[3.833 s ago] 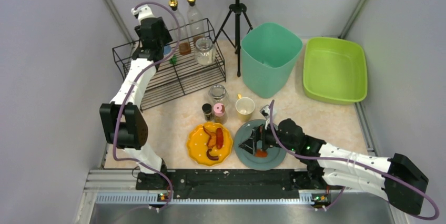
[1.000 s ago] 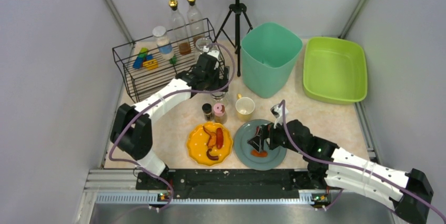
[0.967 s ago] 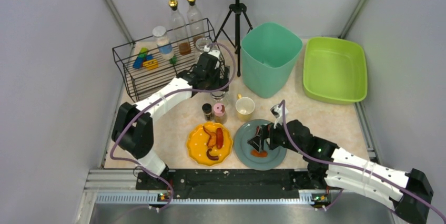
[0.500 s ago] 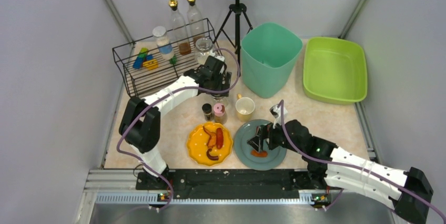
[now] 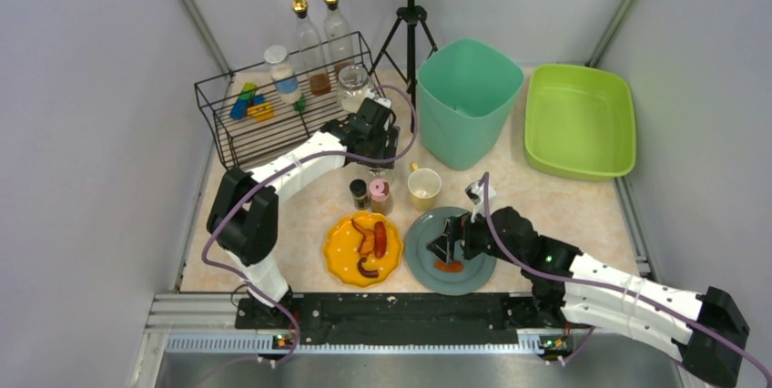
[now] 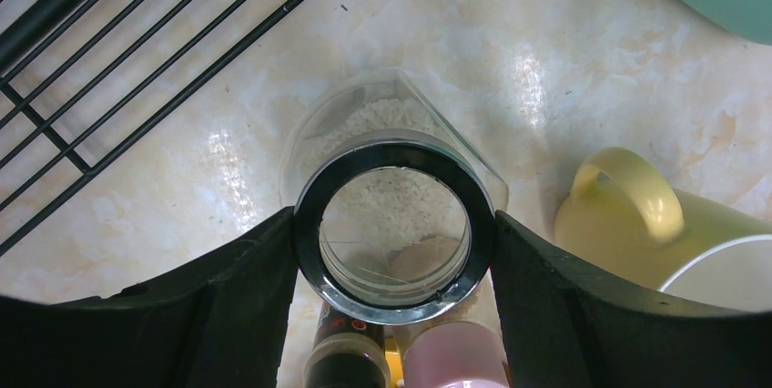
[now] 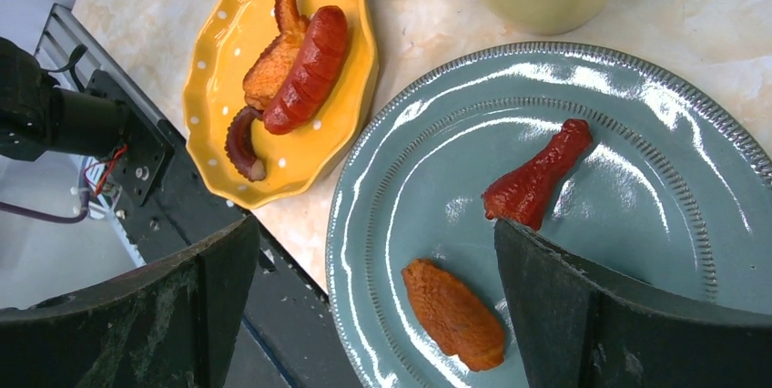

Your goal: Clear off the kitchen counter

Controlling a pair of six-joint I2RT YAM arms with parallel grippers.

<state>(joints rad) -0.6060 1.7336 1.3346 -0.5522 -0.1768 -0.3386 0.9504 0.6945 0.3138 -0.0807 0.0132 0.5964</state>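
Note:
My left gripper rises next and carries the jar outward over the black wire rack. It then releases the jar on the bare wires beside another jar, where room remains.
The kitchen counter [image 5: 564, 206] is beige marbled stone. My left gripper [image 5: 378, 151] is down over a glass jar [image 6: 393, 224] with a black-rimmed lid and white grains inside. Its fingers press the rim on both sides, and the jar stands on the counter. My right gripper [image 5: 449, 247] is open and empty just above a teal plate [image 7: 637, 224] that holds a red drumstick-shaped piece [image 7: 537, 178] and an orange piece [image 7: 453, 313]. A yellow plate [image 5: 339, 260] with a sausage [image 7: 305, 69] and other food lies to the left of the teal plate.
A yellow mug [image 5: 424, 186], a black-capped spice bottle [image 5: 359, 191] and a pink-capped one [image 5: 379, 191] stand close to the jar. The black wire rack [image 5: 273, 128], teal bin [image 5: 466, 101], green tub [image 5: 579, 119] and tripod [image 5: 411, 33] stand at the back.
My left arm has swung from the wire rack to the glass jar and come down around its lid. My right gripper has barely moved over the teal plate.

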